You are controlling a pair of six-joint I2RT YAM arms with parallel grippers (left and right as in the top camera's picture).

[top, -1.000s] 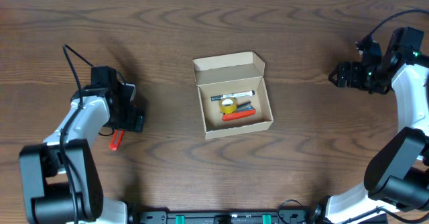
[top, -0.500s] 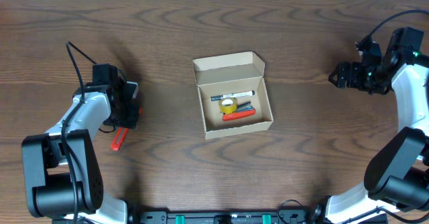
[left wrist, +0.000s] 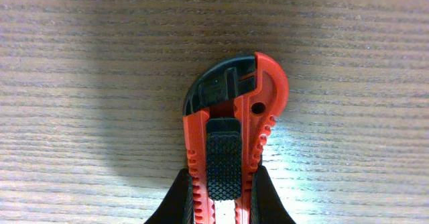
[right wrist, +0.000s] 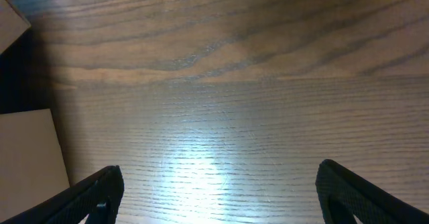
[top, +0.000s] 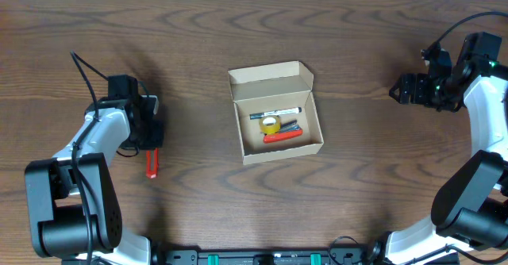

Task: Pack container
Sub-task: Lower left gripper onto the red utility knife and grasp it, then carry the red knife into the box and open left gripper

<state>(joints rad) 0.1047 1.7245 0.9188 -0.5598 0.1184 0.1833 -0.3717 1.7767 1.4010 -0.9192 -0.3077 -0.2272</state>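
Observation:
My left gripper holds the utility knife [top: 151, 165] and will next lift it over the yellow tape roll in the box [top: 270, 124]. It will then lower to release the knife, because the lid is open.
The container [top: 279, 148], a small tan cardboard box, sits open at the table's middle with its flap lid [top: 270, 78] standing at the far side. A marker, a yellow tape roll and red and black items lie inside. On the left, my left gripper [top: 151, 146] is shut on a red and black utility knife [top: 151, 165] that rests on the wood. In the left wrist view both fingers press the knife [left wrist: 234, 117] at its ribbed sides, with the left gripper [left wrist: 221, 204] at the bottom edge. My right gripper [top: 397, 91] hangs open over bare wood at the far right, and in its own view the right gripper [right wrist: 218, 190] holds nothing.
The wooden table [top: 198, 35] stretches around the box. A corner of the cardboard box [right wrist: 30, 150] shows at the left edge of the right wrist view. A black cable [top: 86, 71] loops up from the left arm.
My left gripper has shut on the utility knife. The knife has turned from tilted to pointing straight at the table's front edge. The right arm has not moved.

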